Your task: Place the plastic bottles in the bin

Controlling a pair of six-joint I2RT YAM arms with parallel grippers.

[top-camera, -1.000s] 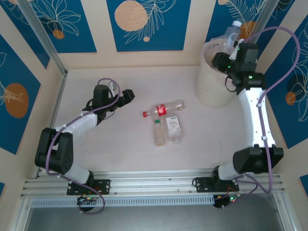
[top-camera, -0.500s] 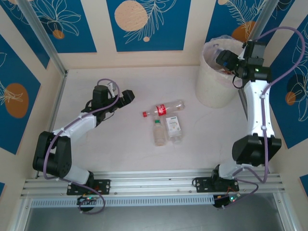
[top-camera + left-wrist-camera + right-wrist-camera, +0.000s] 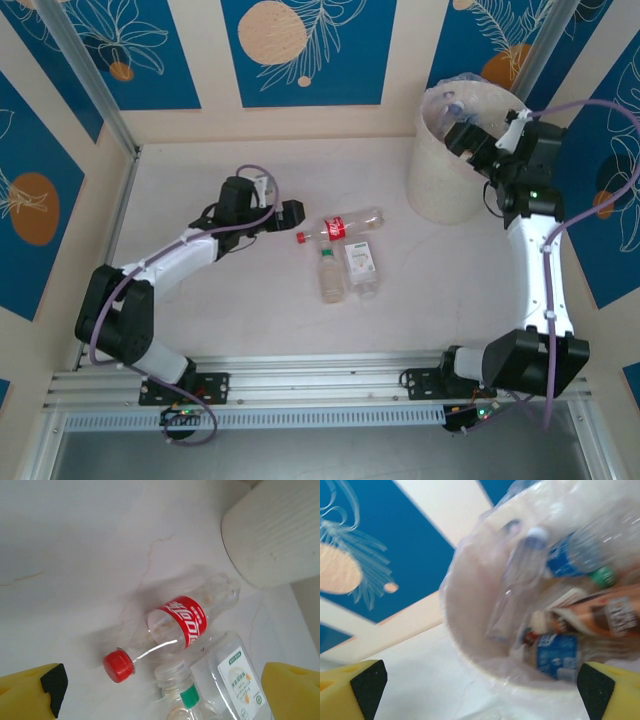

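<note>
My right gripper swings back off the bin (image 3: 440, 190) next and goes down across the label. The white-label bottle (image 3: 361, 265) lies flat, label up, below and back from the gripper.
Three plastic bottles lie together mid-table: a red-label bottle (image 3: 340, 227) (image 3: 185, 622) with a red cap (image 3: 118, 665), a green-collared bottle (image 3: 330, 272) (image 3: 182, 697) and a white-label bottle (image 3: 361, 265) (image 3: 235, 680). My left gripper (image 3: 290, 212) (image 3: 161, 695) is open, low over the table just left of the red cap, holding nothing. The cream bin (image 3: 440, 190) (image 3: 470, 645) stands far right, with several bottles inside, among them blue-labelled bottles (image 3: 555, 655) and a brown one (image 3: 615, 612). My right gripper (image 3: 465, 135) (image 3: 482, 690) hangs open and empty at the bin's rim.
The bin's ribbed wall (image 3: 280, 530) is just beyond the red-label bottle in the left wrist view. Blue and cream panel walls (image 3: 300, 50) close in the white table (image 3: 200, 300) at the back and both sides. Bare tabletop lies left and in front of the bottles.
The clear bottle that my right gripper held above the bin is gone from its fingers; that gripper now stands open at the rim. My left gripper has moved right, up to the red cap.
</note>
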